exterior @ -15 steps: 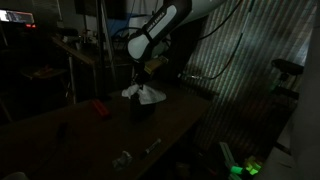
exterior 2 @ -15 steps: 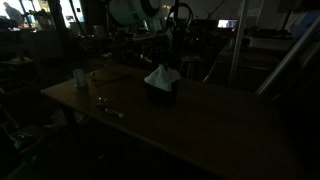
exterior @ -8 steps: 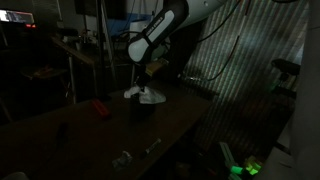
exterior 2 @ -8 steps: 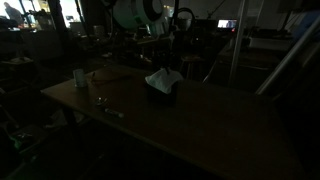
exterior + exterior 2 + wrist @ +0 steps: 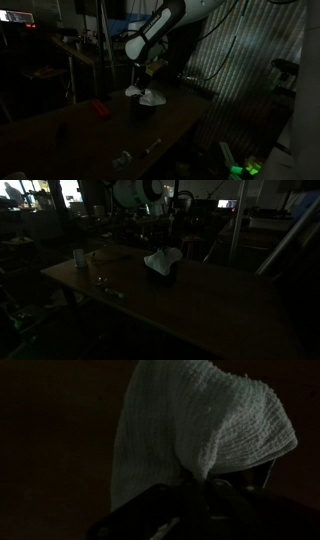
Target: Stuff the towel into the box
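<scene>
The towel still lies bunched over the box, so the gripper will lower the pinched cloth onto the box's edge by the red object (image 5: 134, 98) and let it go.
The scene is very dark. A white towel (image 5: 146, 96) lies bunched on top of a small dark box (image 5: 143, 109) near the middle of the table; both also show in an exterior view, towel (image 5: 162, 259) over box (image 5: 163, 276). My gripper (image 5: 141, 80) hangs right above the towel and shows faintly in an exterior view (image 5: 161, 242). In the wrist view the towel (image 5: 200, 420) fills the upper frame and narrows to a pinch between my jaws (image 5: 195, 485), which look shut on it. The box's opening is hidden under the cloth.
A red object (image 5: 99, 108) lies on the table (image 5: 70, 135). A small piece of clear plastic (image 5: 122, 159) and a thin stick-like item (image 5: 152, 147) sit near the edge. A cup (image 5: 79, 257) stands at a table corner. Dark lab clutter surrounds the table.
The arm has shifted slightly above the box, and the towel's upper fold has moved a little with it. The box has stayed put.
</scene>
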You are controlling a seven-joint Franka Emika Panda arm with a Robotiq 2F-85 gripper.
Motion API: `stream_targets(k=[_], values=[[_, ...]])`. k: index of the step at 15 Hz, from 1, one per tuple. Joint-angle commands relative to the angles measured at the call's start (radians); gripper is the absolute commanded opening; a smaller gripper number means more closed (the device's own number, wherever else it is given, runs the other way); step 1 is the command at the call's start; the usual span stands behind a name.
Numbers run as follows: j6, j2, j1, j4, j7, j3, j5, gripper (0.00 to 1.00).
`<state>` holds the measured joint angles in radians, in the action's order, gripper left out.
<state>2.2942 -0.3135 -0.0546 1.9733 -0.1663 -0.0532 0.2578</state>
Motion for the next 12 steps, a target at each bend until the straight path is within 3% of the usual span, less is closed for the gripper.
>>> stream_targets(k=[1,12], values=[[-0.067,-0.006,-0.012,-0.003,-0.058,0.013,-0.053,0.02],[-0.086,-0.066,-0.006,-0.048,-0.015,0.016,-0.117,0.02]])
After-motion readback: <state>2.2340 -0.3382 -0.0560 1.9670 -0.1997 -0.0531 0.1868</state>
